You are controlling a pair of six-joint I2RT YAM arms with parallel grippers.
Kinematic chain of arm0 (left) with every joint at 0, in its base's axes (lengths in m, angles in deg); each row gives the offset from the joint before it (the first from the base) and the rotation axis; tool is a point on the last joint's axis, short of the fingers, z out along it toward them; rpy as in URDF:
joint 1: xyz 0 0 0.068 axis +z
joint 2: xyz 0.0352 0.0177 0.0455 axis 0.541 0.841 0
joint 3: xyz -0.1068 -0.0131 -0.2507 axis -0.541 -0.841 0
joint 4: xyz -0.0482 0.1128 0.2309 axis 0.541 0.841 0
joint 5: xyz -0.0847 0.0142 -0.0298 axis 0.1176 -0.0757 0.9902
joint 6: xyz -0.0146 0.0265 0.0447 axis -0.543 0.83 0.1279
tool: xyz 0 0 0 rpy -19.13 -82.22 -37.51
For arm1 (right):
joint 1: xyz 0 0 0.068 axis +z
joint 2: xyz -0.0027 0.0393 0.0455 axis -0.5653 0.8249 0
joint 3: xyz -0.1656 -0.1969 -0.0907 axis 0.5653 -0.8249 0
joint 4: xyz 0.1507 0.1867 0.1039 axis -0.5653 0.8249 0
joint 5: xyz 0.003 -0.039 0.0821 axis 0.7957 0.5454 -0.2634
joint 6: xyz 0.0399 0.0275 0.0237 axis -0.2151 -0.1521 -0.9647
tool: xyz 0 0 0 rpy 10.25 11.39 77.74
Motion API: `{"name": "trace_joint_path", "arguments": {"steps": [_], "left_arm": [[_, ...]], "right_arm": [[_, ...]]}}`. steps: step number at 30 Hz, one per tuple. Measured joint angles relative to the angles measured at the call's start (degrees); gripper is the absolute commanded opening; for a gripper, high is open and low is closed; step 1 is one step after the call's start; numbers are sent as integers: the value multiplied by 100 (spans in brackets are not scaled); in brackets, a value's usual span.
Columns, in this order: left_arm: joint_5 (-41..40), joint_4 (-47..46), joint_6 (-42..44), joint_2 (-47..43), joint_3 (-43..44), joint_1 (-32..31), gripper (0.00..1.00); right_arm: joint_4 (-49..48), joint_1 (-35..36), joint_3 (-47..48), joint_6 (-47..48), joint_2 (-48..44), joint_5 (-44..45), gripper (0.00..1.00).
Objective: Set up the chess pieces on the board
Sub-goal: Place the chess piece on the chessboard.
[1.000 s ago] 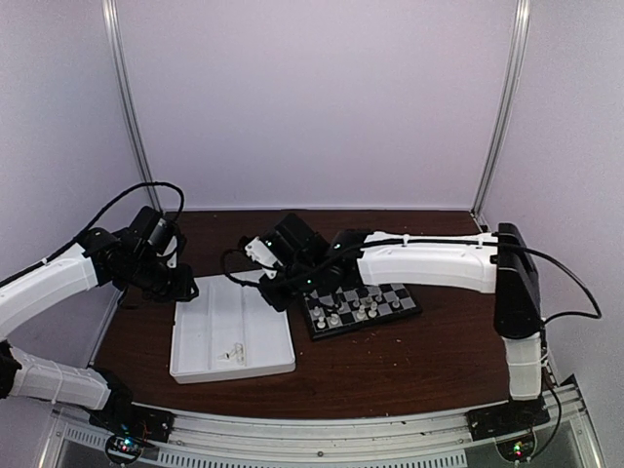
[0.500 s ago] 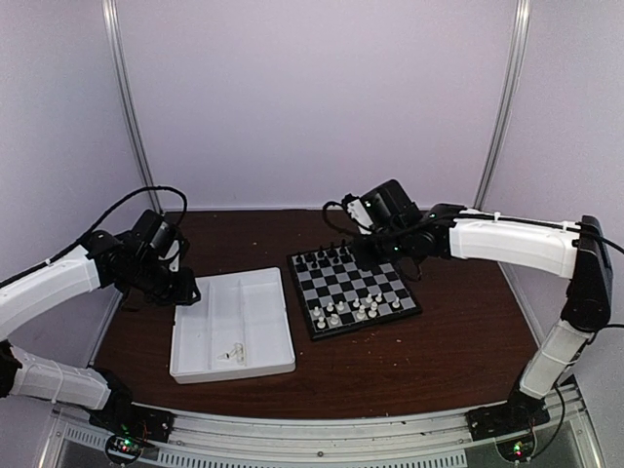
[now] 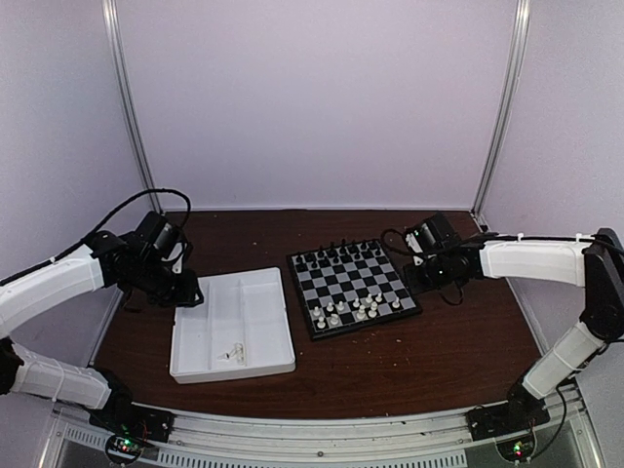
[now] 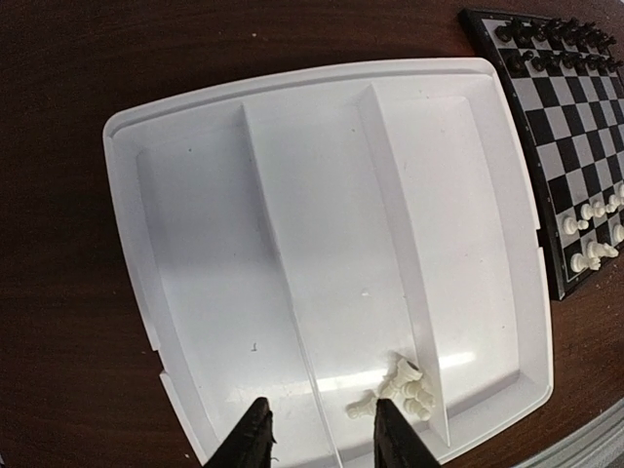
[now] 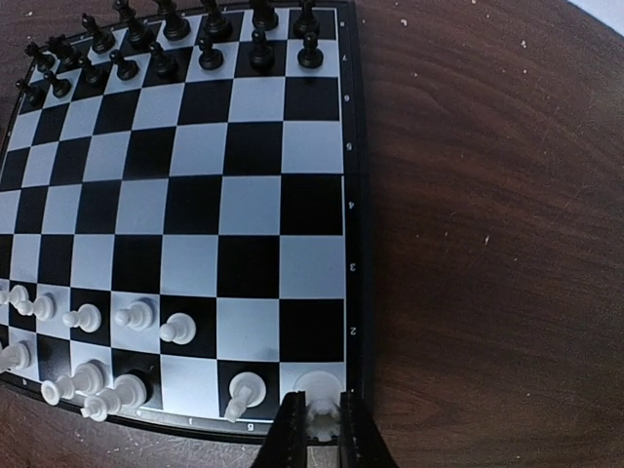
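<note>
The near corner square by the board's numbered rim (image 3: 408, 302) (image 5: 314, 382) is still empty, so the right gripper should next lower the white rook until it touches that square and let go of the rook.
The board (image 3: 356, 283) lies at mid-table, seen close in the right wrist view (image 5: 195, 205). White chess pieces (image 5: 136, 314) stand in its two near rows, and black chessmen (image 5: 210, 49) fill the far rows. My right gripper (image 5: 323, 429) is shut on a white rook (image 5: 323, 421), held over the board's near right corner square. In the top view the right gripper (image 3: 417, 283) is at the board's right edge. A few white chess pieces (image 4: 405, 390) lie in the white tray's (image 4: 195, 244) middle compartment. My left gripper (image 4: 317, 434) hangs open above the tray, empty.
The white compartmented tray (image 3: 210, 370) sits left of the board, almost touching its rim. Bare brown table (image 5: 487, 244) lies right of the board. Side walls and metal posts (image 3: 502, 107) close in the space. The left gripper (image 3: 190, 291) hovers by the tray's far left corner.
My right arm has swung from over the tray's far right corner across the board to its near right corner. The left arm has barely moved.
</note>
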Motion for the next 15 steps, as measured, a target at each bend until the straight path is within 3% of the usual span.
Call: {"name": "trace_joint_path", "arguments": {"steps": [15], "left_arm": [[98,-94,-2,107,0,0,36]], "right_arm": [[-627,-48,-570,-295,210,-330,0]]}}
